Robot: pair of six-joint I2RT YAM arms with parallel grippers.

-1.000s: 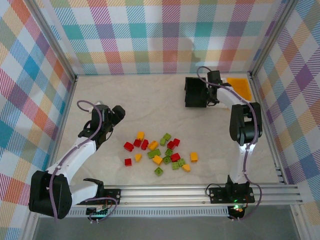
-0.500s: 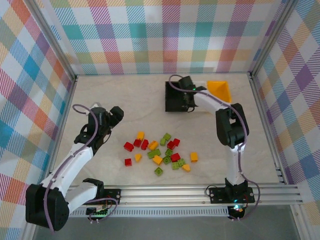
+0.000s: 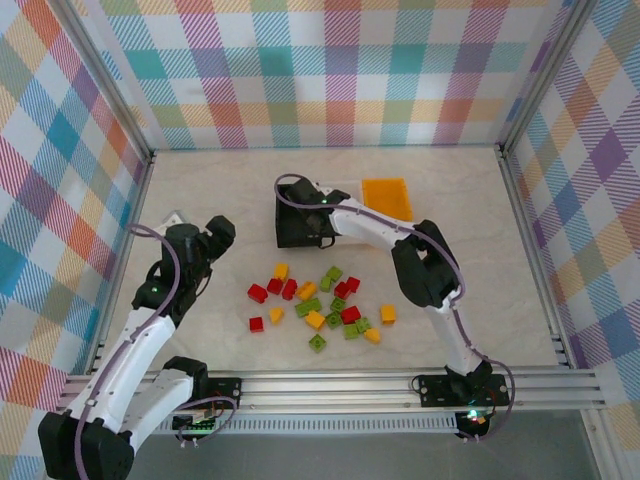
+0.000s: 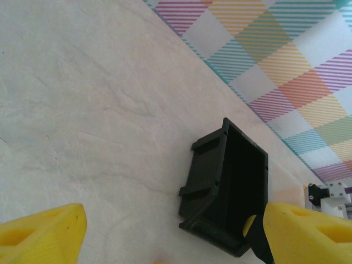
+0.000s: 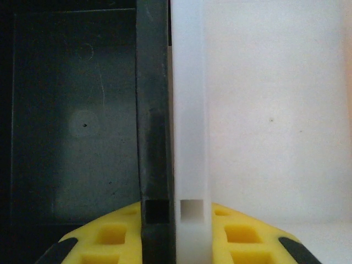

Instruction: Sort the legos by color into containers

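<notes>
My right gripper will next push the joined sides of the containers toward my left gripper and a little back. Then it will let go of them, because clear tabletop lies beyond the black bin point(image 3: 295, 225) from it.
The legos point(image 3: 320, 300), red, lime green and yellow-orange, lie scattered in the middle of the table. The containers stand in a joined row behind them: a black bin point(image 3: 295, 225), a white bin point(image 3: 347, 188) largely under the arm, and an orange-yellow bin point(image 3: 386, 198). My right gripper point(image 3: 325, 213) is shut on the joined walls between the black bin point(image 5: 71, 121) and the white bin point(image 5: 275, 110), with one yellow finger point(image 5: 110, 236) in each. My left gripper point(image 3: 222, 235) is open and empty, left of the bricks, facing the black bin point(image 4: 231, 187).
Checkered walls enclose the table on three sides. A metal rail point(image 3: 330, 385) runs along the near edge. Bare tabletop point(image 3: 220, 190) lies to the left of the bins and behind the left gripper.
My right gripper has dragged the joined row of bins leftward from the back right corner toward the middle. The left arm has drawn back slightly to the left.
</notes>
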